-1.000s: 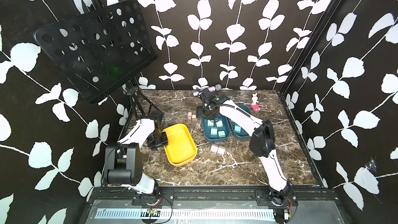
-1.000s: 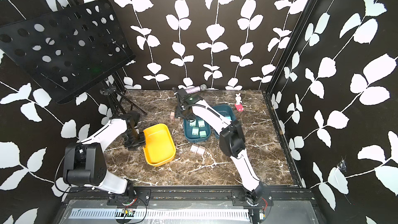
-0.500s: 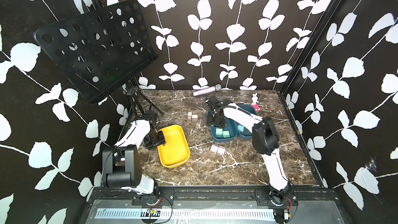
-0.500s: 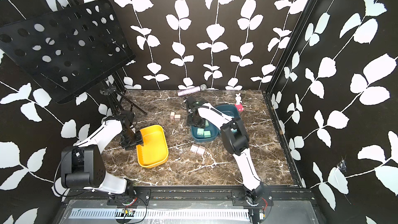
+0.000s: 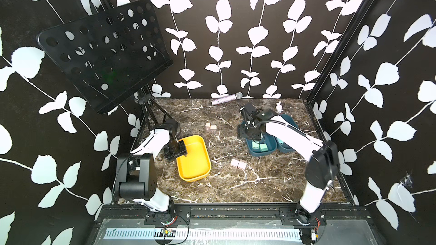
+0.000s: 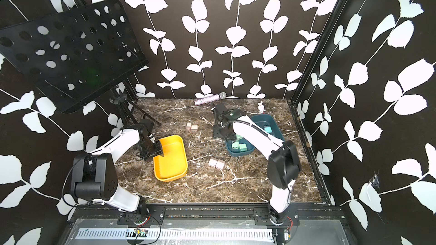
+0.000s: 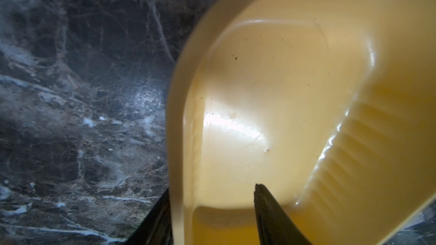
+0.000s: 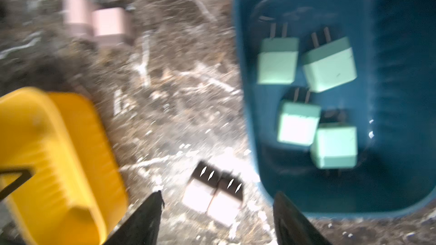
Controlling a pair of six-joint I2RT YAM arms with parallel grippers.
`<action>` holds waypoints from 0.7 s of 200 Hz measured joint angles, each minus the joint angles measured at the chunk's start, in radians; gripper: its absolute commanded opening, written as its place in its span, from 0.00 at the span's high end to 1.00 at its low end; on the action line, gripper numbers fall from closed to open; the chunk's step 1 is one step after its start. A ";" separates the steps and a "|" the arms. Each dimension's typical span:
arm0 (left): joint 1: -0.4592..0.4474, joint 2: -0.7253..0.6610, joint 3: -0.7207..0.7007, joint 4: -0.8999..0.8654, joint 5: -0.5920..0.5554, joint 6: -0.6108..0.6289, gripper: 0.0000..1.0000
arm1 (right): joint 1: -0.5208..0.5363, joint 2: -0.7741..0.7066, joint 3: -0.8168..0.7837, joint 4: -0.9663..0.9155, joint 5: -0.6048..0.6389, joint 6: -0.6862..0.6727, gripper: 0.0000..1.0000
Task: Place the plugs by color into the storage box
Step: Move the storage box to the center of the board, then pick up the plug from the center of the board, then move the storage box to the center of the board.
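The near pair lies below my right gripper, toward my base, so it should next go back and down onto that pair's plug nearer the yellow box.
Several green plugs (image 8: 304, 123) lie in a dark teal storage box (image 5: 262, 155) (image 6: 240, 155) (image 8: 401, 90). To its right, a second teal box (image 6: 271, 120) holds light blue plugs (image 6: 267, 128). Two pairs of pinkish plugs lie on the marble, the near pair (image 5: 237, 163) (image 6: 216, 163) (image 8: 212, 196) and the far pair (image 5: 210, 128) (image 6: 191, 127) (image 8: 99, 23). My right gripper (image 5: 250, 136) (image 6: 224, 135) (image 8: 219, 193) hangs open and empty at the green-plug box's left edge. My left gripper (image 5: 181, 149) (image 6: 158, 149) (image 7: 212, 187) stands open astride the rim of the empty yellow box (image 5: 195, 177) (image 6: 169, 177) (image 7: 177, 137) (image 8: 59, 149).
A black music stand (image 5: 103, 53) on a tripod (image 5: 151, 111) overhangs the back left corner. A microphone (image 5: 226, 98) lies along the back wall. A small rabbit toy (image 5: 279, 107) stands at the back right. Patterned walls close in three sides.
The left gripper has pulled the yellow box leftward and turned it. The right gripper has come forward and to the right from the back centre. Both teal boxes have slid right with it.
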 measured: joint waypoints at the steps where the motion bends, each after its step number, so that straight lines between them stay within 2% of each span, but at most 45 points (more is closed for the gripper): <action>1: 0.000 0.000 0.001 0.000 0.001 -0.001 0.46 | 0.004 -0.003 -0.003 0.000 0.000 0.003 0.27; 24: -0.012 0.013 0.007 0.013 0.010 -0.015 0.46 | 0.105 -0.071 -0.111 0.026 -0.014 0.102 0.27; 56: -0.016 0.019 0.008 0.020 0.012 -0.025 0.46 | 0.188 -0.035 -0.235 0.093 -0.045 0.250 0.27; 94: -0.016 0.020 0.008 0.020 0.016 -0.024 0.46 | 0.203 0.018 -0.303 0.196 -0.068 0.359 0.27; 140: -0.016 0.020 0.008 0.020 0.018 -0.024 0.46 | 0.201 0.066 -0.314 0.262 -0.077 0.407 0.27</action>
